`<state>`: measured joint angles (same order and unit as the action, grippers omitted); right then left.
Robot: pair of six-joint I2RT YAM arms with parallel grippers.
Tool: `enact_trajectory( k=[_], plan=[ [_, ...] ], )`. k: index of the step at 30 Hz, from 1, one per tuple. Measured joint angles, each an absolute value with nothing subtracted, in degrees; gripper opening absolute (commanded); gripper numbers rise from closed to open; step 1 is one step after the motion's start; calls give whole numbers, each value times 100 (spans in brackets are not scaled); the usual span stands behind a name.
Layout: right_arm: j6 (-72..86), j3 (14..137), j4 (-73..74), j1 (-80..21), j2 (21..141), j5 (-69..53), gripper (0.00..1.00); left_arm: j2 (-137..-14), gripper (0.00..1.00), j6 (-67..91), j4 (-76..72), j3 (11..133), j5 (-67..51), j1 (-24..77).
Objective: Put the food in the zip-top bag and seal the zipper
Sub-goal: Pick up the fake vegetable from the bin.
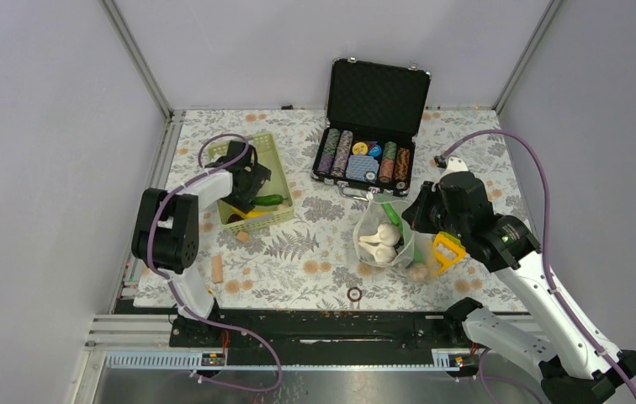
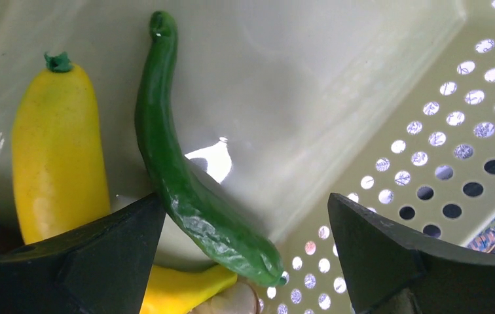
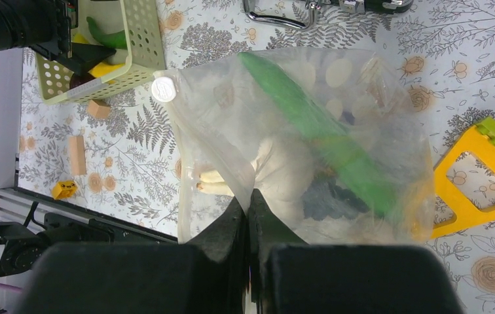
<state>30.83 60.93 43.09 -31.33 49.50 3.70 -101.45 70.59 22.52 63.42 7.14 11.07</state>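
My left gripper has the green pepper's lower part between its open fingers already, so next it will go down slightly outward onto the pepper's middle (image 1: pixel 262 201) (image 2: pixel 171 182) and close.
The zip-top bag (image 1: pixel 386 240) sits right of centre, and my right gripper (image 1: pixel 414 220) holds it up by its edge. In the right wrist view the gripper (image 3: pixel 250 203) is shut on a pinch of the bag's (image 3: pixel 376 111) plastic. Inside are a green cucumber (image 3: pixel 310 124), white bulbs (image 3: pixel 277 176) and a dark purple grape bunch (image 3: pixel 327 199). The pale zipper (image 3: pixel 183 190) runs down the bag's left edge. My left gripper (image 1: pixel 247 181) is down in the green basket (image 1: pixel 277 160). It stands open (image 2: pixel 245 255) around the lower end of a green pepper (image 2: pixel 179 176), beside a yellow squash (image 2: pixel 55 150).
An open black case of poker chips (image 1: pixel 365 156) stands behind the bag. A yellow triangular tool (image 1: pixel 447 251) lies right of the bag. Two wooden blocks (image 1: pixel 217 269) (image 1: pixel 243 237) and a single chip (image 1: pixel 354 294) lie toward the near edge.
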Motion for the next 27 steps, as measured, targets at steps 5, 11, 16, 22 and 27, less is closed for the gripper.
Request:
enact_trajectory(
  k=[5, 11, 16, 22, 27],
  plan=[
    [3063, 6093, 4309, -3133, 4950, 399, 0, -10412, 81, 7100, 2287, 6589, 816, 1107],
    [3061, 6093, 4309, -3131, 4950, 412, 0, -10604, 68, 7102, 2296, 6766, 860, 1107],
    [3052, 6093, 4311, -3129, 4950, 506, 0, -10637, 56, 7142, 2340, 6779, 945, 1107],
    [3024, 6093, 4313, -3109, 4897, 561, 0, -10744, 32, 7181, 2403, 6849, 993, 1107],
    [2998, 6093, 4348, -3105, 4821, 661, 0, -10794, 17, 7201, 2401, 6871, 987, 1107]
  ],
)
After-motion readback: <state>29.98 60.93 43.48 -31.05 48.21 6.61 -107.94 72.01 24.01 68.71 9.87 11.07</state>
